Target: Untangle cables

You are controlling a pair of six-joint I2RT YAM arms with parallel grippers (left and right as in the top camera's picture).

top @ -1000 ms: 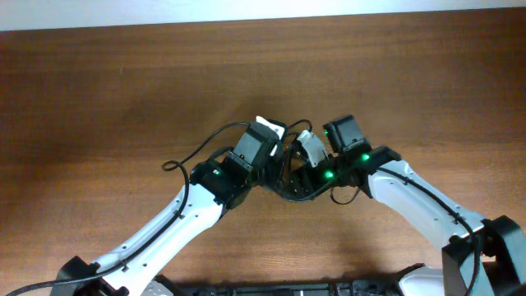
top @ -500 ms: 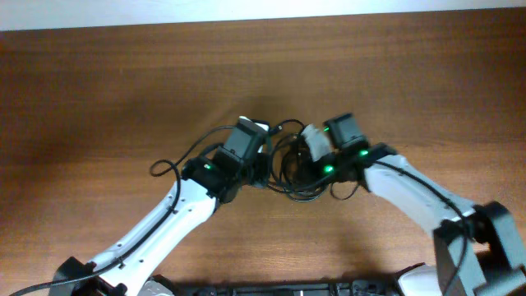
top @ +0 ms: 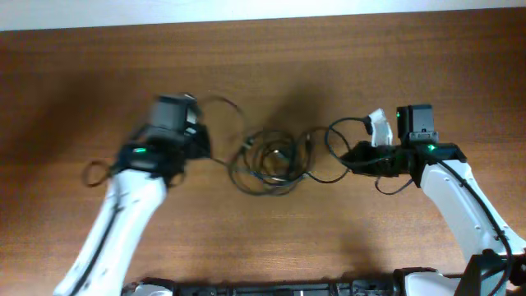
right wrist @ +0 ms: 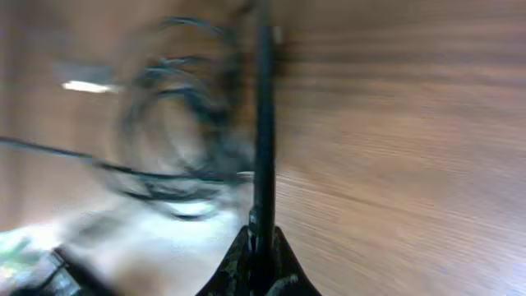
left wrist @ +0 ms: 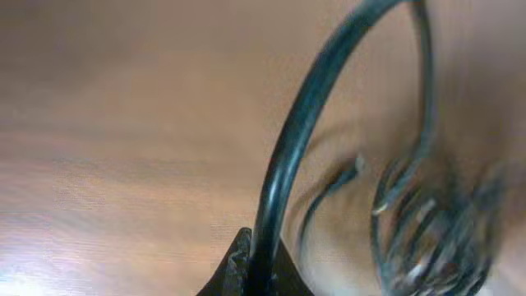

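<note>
My right gripper moves toward the bare wood to the right in the overhead view next and releases its piece of cable, since it still runs into the cable loops.
The cables (top: pixel 269 161) lie as a loose tangle of black loops at the middle of the table, with strands running out to both sides. My left gripper (top: pixel 200 146) is left of the tangle and shut on one black cable (left wrist: pixel 289 140), which arcs up and over towards the blurred bundle (left wrist: pixel 436 238). My right gripper (top: pixel 355 158) is right of the tangle, shut on another cable strand (right wrist: pixel 263 123) that runs straight away towards the loops (right wrist: pixel 177 140). Both wrist views are blurred. No plug shows clearly.
The wooden table (top: pixel 263 66) ends at a pale strip along the top of the overhead view. A thicker black arm wire (top: pixel 94 173) loops out beside the left arm. Another loops under the right arm (top: pixel 394 185).
Both arms have swung apart, left one leftwards, right one rightwards. The right gripper has shut on a strand. The knotted bundle has been drawn out into wider loops between them.
</note>
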